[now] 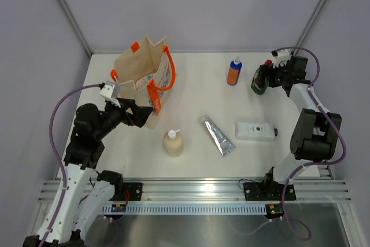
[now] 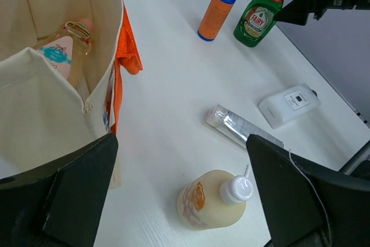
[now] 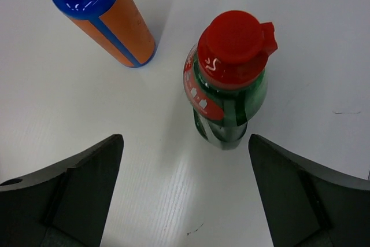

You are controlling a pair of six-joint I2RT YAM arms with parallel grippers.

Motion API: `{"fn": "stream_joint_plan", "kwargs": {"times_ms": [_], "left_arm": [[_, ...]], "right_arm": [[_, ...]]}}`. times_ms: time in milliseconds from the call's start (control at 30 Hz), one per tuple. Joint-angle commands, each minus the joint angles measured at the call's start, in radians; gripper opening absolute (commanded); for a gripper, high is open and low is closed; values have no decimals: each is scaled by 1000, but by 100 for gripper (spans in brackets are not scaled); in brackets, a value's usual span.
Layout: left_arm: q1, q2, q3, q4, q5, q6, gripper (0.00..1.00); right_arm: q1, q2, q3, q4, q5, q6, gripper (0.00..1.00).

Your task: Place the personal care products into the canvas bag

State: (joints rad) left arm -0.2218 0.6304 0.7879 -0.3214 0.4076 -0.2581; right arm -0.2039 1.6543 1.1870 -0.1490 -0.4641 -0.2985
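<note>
The green bottle (image 3: 231, 79) stands outward of my right gripper and to its right in the wrist view, so the open fingers slide that way around its top part next.
The canvas bag (image 1: 144, 76) stands open at the back left, and a peach pink-capped bottle (image 2: 60, 56) lies inside it. My left gripper (image 1: 141, 115) is open at the bag's near side, empty, with the cream pump bottle (image 2: 214, 201) on the table below its jaws. The silver tube (image 1: 217, 135) and the flat white bottle (image 1: 255, 131) lie in the middle of the table. At the back right stand the orange blue-topped bottle (image 3: 107, 18) and the green red-capped bottle (image 3: 231, 79). My right gripper (image 3: 185, 148) hangs open just above and beside the green bottle, touching nothing.
The bag's orange handles (image 1: 162, 85) hang over its right side toward the table's middle. Grey walls enclose the table on the back and both sides. The right arm's base (image 1: 252, 191) stands close to the flat white bottle.
</note>
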Motion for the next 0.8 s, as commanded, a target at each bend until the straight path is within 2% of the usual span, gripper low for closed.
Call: {"fn": "stream_joint_plan", "kwargs": {"times_ms": [0, 100, 133, 300, 433, 467, 567, 700, 767], "left_arm": [[4, -69, -21, 44, 63, -35, 99], [4, -103, -39, 42, 83, -52, 99], [4, -119, -47, 45, 94, -65, 99], [4, -156, -72, 88, 128, -107, 99], [2, -158, -78, 90, 155, -125, 99], [2, -153, -87, 103, 164, -127, 99], [2, -124, -108, 137, 207, -145, 99], [-25, -75, -113, 182, 258, -165, 99], [-97, -55, -98, 192, 241, -152, 99]], "right_arm": [[-5, 64, 104, 82, -25, -37, 97], [-5, 143, 144, 89, -2, -37, 96], [-5, 177, 193, 62, -10, -37, 91], [-6, 225, 255, 59, -36, -30, 82], [-6, 220, 257, 37, -79, -54, 63], [-6, 214, 250, 39, -90, -60, 51], [-6, 179, 226, 34, -117, -70, 31], [-6, 87, 198, 0, -142, -45, 13], [-8, 39, 188, -23, -146, -22, 7]]}}
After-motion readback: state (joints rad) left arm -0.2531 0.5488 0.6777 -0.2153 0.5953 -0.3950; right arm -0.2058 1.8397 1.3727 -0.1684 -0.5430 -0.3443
